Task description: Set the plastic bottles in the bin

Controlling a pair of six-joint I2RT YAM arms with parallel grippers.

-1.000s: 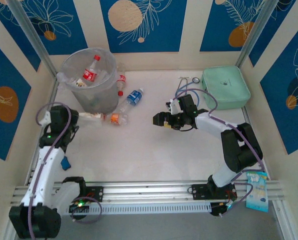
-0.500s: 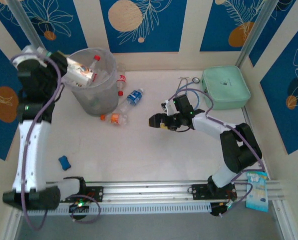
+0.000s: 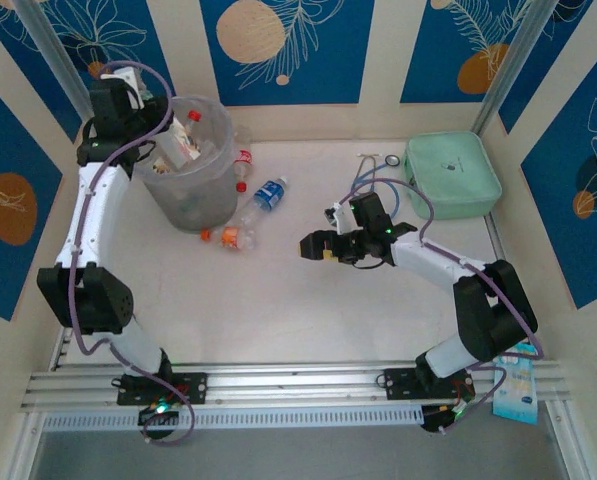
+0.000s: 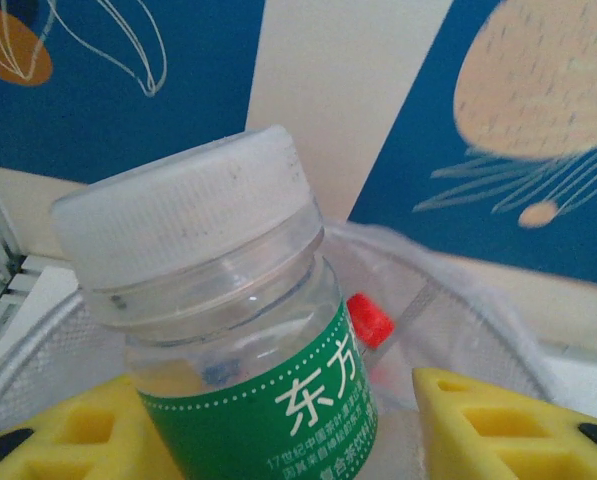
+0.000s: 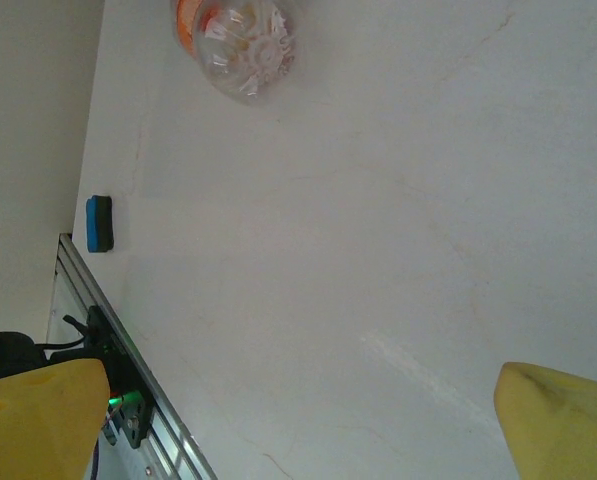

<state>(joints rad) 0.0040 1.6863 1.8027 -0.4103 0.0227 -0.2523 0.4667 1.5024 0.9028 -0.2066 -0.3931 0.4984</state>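
Observation:
I need to move my left gripper toward the leaning bottle's red cap next and lower it to release the clear bottle, because the bin's opening is below the gripper.
The bin stands at the back left, with a red-capped bottle leaning inside it. My left gripper is raised at the bin's left rim, shut on a clear bottle with a green label and white cap. Beyond that bottle lie the bin's rim and the red cap. A red-label bottle, a blue-label bottle and an orange-capped bottle lie on the table to the right of the bin. My right gripper hovers open at mid-table, right of the orange-capped bottle.
A mint-green case sits at the back right, with a stethoscope beside it. A small blue block lies near the front rail. A packet hangs at the front right corner.
The left arm has swung up from the table beside the bin, carrying the green-label bottle to the bin's rim. The right gripper has edged slightly left.

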